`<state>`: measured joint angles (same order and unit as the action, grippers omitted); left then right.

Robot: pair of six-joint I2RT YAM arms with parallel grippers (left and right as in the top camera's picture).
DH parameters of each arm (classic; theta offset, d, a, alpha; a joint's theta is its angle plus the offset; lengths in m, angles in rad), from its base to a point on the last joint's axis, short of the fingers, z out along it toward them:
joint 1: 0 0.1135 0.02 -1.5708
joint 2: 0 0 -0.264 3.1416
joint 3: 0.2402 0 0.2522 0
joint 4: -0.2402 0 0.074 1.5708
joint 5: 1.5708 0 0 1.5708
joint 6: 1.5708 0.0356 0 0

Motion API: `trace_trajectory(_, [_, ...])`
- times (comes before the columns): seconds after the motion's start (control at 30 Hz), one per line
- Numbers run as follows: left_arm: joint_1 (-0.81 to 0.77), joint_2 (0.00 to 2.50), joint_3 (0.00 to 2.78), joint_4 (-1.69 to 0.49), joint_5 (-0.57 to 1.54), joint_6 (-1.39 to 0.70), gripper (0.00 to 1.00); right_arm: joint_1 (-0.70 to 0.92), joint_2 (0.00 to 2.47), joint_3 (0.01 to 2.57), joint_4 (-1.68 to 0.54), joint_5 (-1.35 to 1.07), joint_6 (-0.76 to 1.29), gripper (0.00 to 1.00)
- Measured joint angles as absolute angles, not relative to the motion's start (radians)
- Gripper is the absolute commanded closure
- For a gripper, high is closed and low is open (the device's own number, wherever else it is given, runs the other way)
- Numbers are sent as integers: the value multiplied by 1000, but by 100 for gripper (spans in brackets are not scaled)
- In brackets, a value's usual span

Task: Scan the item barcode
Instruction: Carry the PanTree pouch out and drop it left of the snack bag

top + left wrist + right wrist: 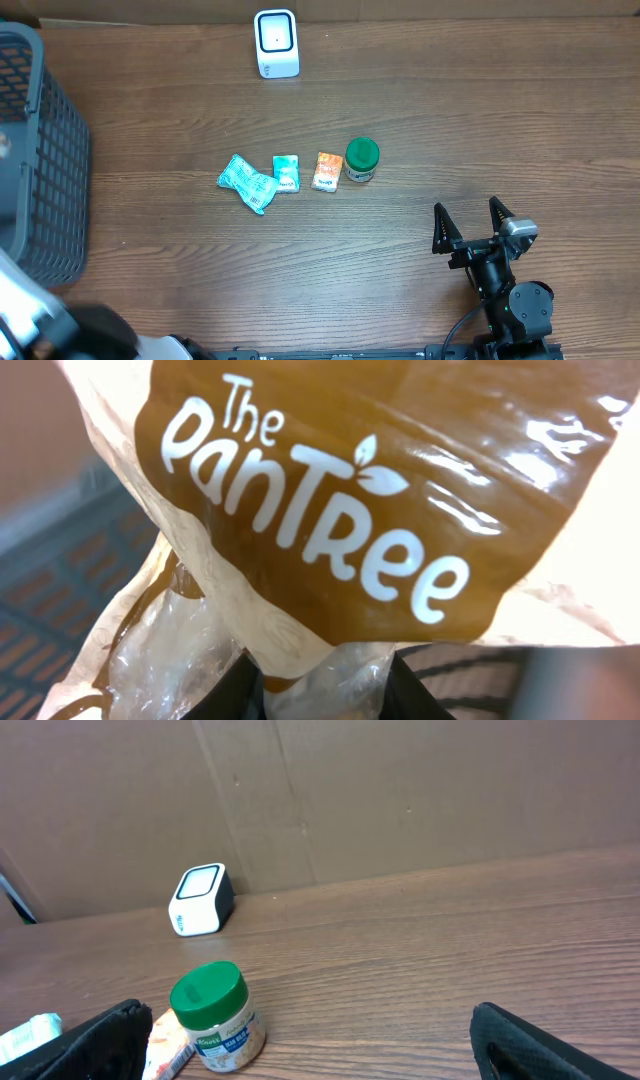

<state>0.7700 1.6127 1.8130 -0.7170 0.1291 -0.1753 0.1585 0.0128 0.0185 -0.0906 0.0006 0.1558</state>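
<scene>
The robot's left gripper will next carry the bag to the right, then lower it to the table between the basket and the teal packets.
A brown and clear plastic bag printed "The PanTree" fills the left wrist view. My left gripper is shut on the bag's crinkled clear edge, which sits between the two black fingers. No barcode shows on the side I see. The white scanner stands at the back of the table, also seen as the scanner in the right wrist view. My right gripper rests open at the front right with nothing between its fingers. In the overhead view only part of the left arm shows, at the bottom left corner.
A dark grey basket stands at the left edge. In a row mid-table lie two teal packets, an orange packet and a green-lidded jar. A cardboard wall backs the table.
</scene>
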Motion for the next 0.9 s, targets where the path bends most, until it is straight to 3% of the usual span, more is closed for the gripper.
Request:
trace_trajectory(0.2, [681,1356,1832,-782,225,-224,96,159,13,19,-90,1,155,0])
trace_trajectory(0.37, [445,1285,1837,-1027,262,-226,96,159,13,19,-90,1,156,0])
trace_trajectory(0.5, [200,1358,1771,-1131,223,-206,96,159,13,19,-90,1,156,0])
trace_trajectory(0.63, [73,1486,1663,-1142,147,-204,96,159,13,19,-90,1,156,0])
trace_trajectory(0.9, [37,1737,1540,-1111,1,-207,96,159,13,19,-91,1,156,0])
